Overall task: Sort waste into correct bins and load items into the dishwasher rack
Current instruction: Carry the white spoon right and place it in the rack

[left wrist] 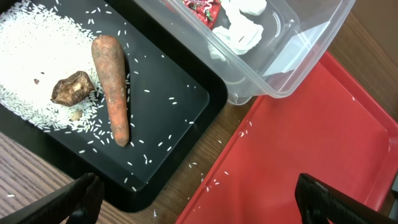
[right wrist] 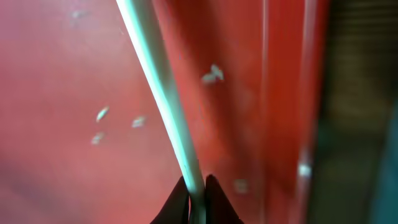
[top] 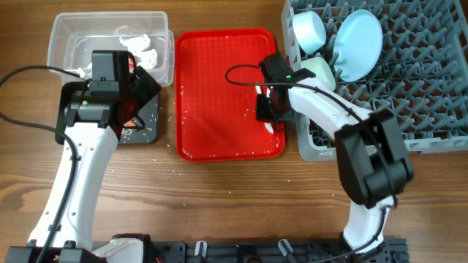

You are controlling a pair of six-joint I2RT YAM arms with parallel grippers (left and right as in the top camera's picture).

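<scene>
The rack's wires by the blue plate stand empty to my right gripper's right in the overhead view. My right gripper will lift across next and release the spoon (right wrist: 163, 93) among them.
My right gripper (top: 268, 117) is low over the right edge of the red tray (top: 219, 88). In the right wrist view its fingers (right wrist: 198, 198) are shut on the white plastic spoon (right wrist: 163, 93). My left gripper (left wrist: 199, 200) is open and empty above the black bin (left wrist: 168, 118), which holds the carrot (left wrist: 112, 87), the brown lump (left wrist: 71, 87) and rice (left wrist: 31, 62). The clear bin (left wrist: 292, 56) holds the wrapper (left wrist: 200, 7) and tissue (left wrist: 239, 28). The dishwasher rack (top: 409, 95) holds the blue plate (top: 358, 44) and two bowls (top: 308, 31) (top: 318, 71). The yellow cup is not in view.
Loose rice grains lie on the wooden table between the black bin and the red tray and on the tray floor (right wrist: 99, 115). The rack stands just right of the tray, with a narrow strip of table between them. The left arm covers most of the black bin in the overhead view.
</scene>
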